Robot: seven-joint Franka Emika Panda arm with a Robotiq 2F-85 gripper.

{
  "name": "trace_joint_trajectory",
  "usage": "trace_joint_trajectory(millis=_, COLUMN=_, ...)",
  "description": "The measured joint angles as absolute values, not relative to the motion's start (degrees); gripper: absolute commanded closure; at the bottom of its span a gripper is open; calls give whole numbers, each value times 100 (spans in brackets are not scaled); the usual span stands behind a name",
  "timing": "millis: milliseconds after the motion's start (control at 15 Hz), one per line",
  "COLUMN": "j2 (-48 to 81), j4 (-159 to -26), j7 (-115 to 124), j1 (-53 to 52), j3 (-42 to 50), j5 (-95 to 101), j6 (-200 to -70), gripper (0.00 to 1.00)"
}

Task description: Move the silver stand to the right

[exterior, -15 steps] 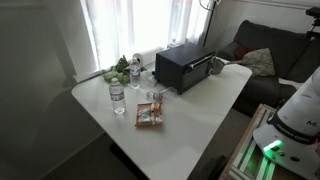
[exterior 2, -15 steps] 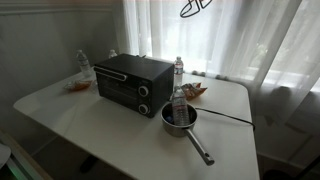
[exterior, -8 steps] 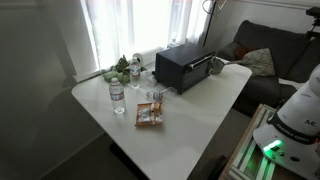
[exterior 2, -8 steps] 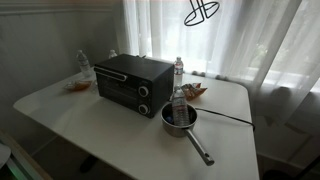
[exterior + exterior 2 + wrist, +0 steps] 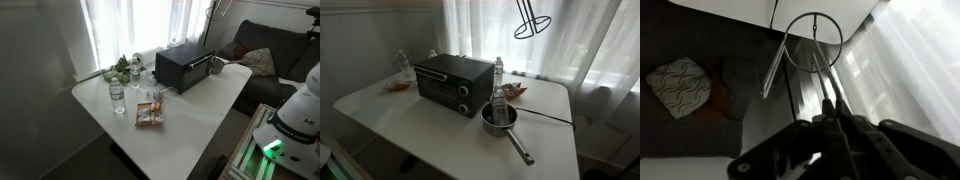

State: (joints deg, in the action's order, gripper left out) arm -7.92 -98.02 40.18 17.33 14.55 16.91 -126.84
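Observation:
My gripper should next turn and go down to the tabletop point(image 5: 547, 138) beside the pot's handle. It should set the stand's ring down before it lets go of the rods, because that spot is bare.
The silver stand point(image 5: 525, 10) is a thin wire frame with a ring at its end. It hangs in the air high above the white table point(image 5: 550, 140), in front of the curtain. In the wrist view its rods point(image 5: 777, 63) run from my gripper point(image 5: 828, 118) out to the ring. The gripper is shut on the rods. The gripper itself is out of frame in both exterior views. The stand shows faintly at the top of an exterior view point(image 5: 213, 10).
A black toaster oven point(image 5: 453, 82) stands on the table, also in an exterior view point(image 5: 185, 67). A pot holding a bottle point(image 5: 498, 117) sits in front of it. A water bottle point(image 5: 117, 95) and a snack pack point(image 5: 149, 114) lie nearby. A sofa cushion point(image 5: 258, 60) is behind.
The stand has moved to the right and a little lower across the curtain in an exterior view. Nothing on the table has moved.

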Motion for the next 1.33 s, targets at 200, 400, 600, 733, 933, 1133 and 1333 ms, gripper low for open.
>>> trace_joint_trajectory(millis=200, j2=-135, j4=-9250, j7=4360, j1=1945, j3=1663, j5=1680, j6=-12400, gripper=98)
trace_joint_trajectory(millis=400, j2=508, j4=-8698, j7=4548, j1=2107, j3=1956, j5=1558, j6=-11938, gripper=98)
trace_joint_trajectory(millis=600, j2=1042, j4=-8301, j7=4539, j1=2256, j3=2172, j5=1250, j6=-11406, gripper=98)
trace_joint_trajectory(millis=733, j2=1369, j4=-8048, j7=4519, j1=2367, j3=2250, j5=960, j6=-11066, gripper=98)
trace_joint_trajectory(millis=933, j2=1869, j4=-7628, j7=4435, j1=2607, j3=2309, j5=525, j6=-10704, gripper=98)
trace_joint_trajectory(millis=1133, j2=2414, j4=-7226, j7=4287, j1=2926, j3=2325, j5=152, j6=-10631, gripper=98)
trace_joint_trajectory(millis=1333, j2=2961, j4=-6793, j7=4163, j1=3224, j3=2306, j5=-243, j6=-10613, gripper=98)
